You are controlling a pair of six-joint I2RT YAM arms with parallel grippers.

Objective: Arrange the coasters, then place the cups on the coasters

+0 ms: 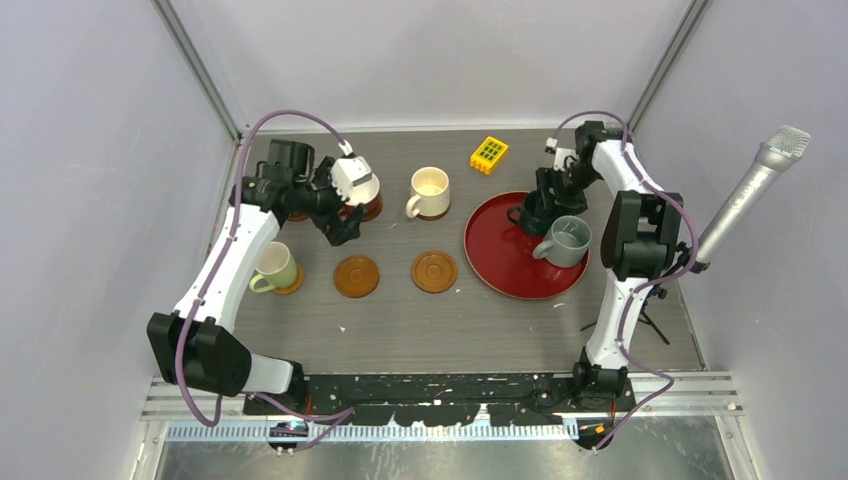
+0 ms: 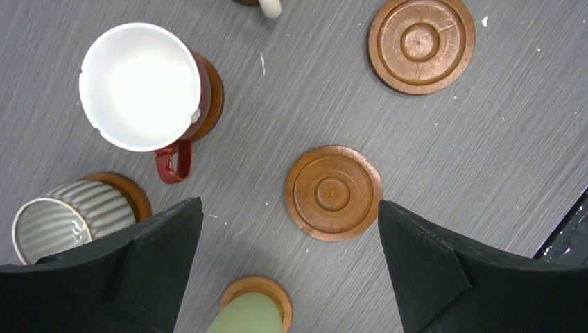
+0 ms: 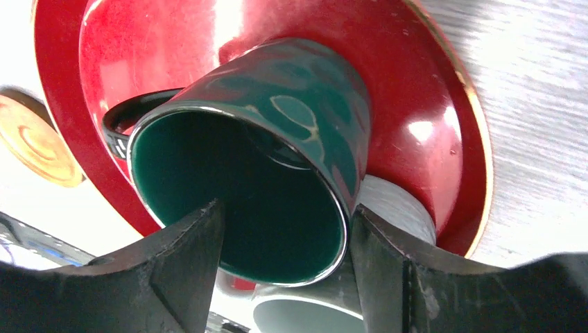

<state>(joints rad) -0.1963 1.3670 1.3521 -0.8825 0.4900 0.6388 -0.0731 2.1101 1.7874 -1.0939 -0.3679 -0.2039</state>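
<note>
My left gripper will move across to the right in the top view and then down, and it will close on the teal cup's handle (image 1: 514, 214), because the handle sticks out toward the bare coasters.
Two bare coasters (image 1: 357, 276) (image 1: 434, 271) lie mid-table, also seen as coasters (image 2: 333, 193) (image 2: 421, 43) in the left wrist view. The pale green cup (image 1: 272, 268), cream cup (image 1: 430, 192), brown cup (image 2: 142, 87) and ribbed grey-white cup (image 2: 59, 222) each stand on a coaster. My left gripper (image 2: 288, 205) hangs open and empty above the table near the brown cup. The dark teal cup (image 3: 305, 111) and the grey cup (image 1: 566, 241) sit on the red tray (image 1: 500, 280). My right gripper (image 3: 284, 211) is closing on the teal cup's rim, one finger across its mouth, the other against its outer wall.
A yellow toy block (image 1: 489, 154) lies at the back between the cream cup and the tray. A silver microphone (image 1: 750, 195) leans in at the right wall. Grey walls close the table on three sides.
</note>
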